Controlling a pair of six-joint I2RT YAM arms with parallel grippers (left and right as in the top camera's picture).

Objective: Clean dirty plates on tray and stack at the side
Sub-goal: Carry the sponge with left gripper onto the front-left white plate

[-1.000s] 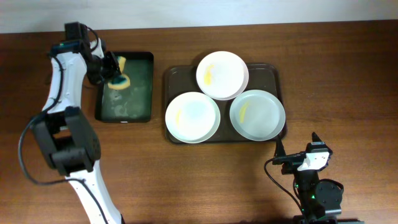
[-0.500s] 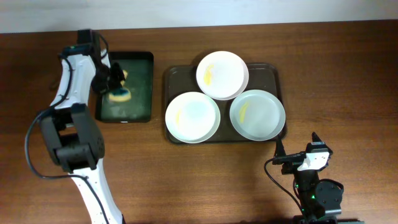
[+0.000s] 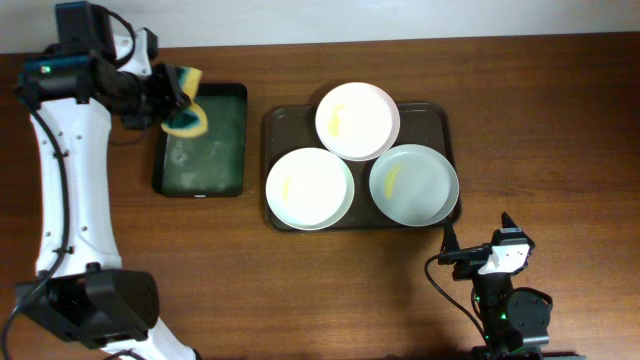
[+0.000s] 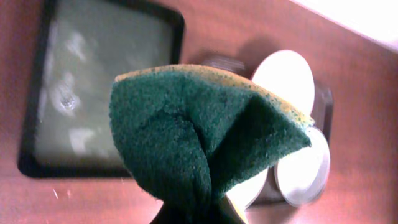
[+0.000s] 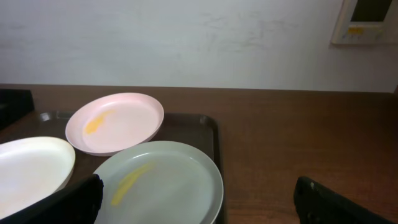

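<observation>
The sponge in my left gripper goes right in the overhead view next, over the smeared plate nearest the basin (image 4: 249, 188), which lies below, then down for its release.
Three white plates lie on the dark tray (image 3: 436, 116): one at the back (image 3: 357, 120), one front left (image 3: 310, 188), one on the right (image 3: 414, 185), each with a yellow smear. My left gripper (image 3: 166, 100) is shut on a green and yellow sponge (image 3: 186, 116), held in the air over the far left corner of the basin. In the left wrist view the folded sponge (image 4: 199, 130) fills the middle, hiding the jaws. My right gripper (image 3: 481, 251) stands open near the table's front right, in front of the right plate (image 5: 161, 180) and apart from it.
A black basin (image 3: 205, 150) with greenish soapy water sits left of the tray; the left wrist view shows it too (image 4: 93, 93). Bare wooden table lies right of the tray (image 5: 199, 127) and along the front. A white wall runs behind the table.
The left arm has lifted the sponge out of the basin's water and drawn back toward the far left. The right arm and the plates have not moved.
</observation>
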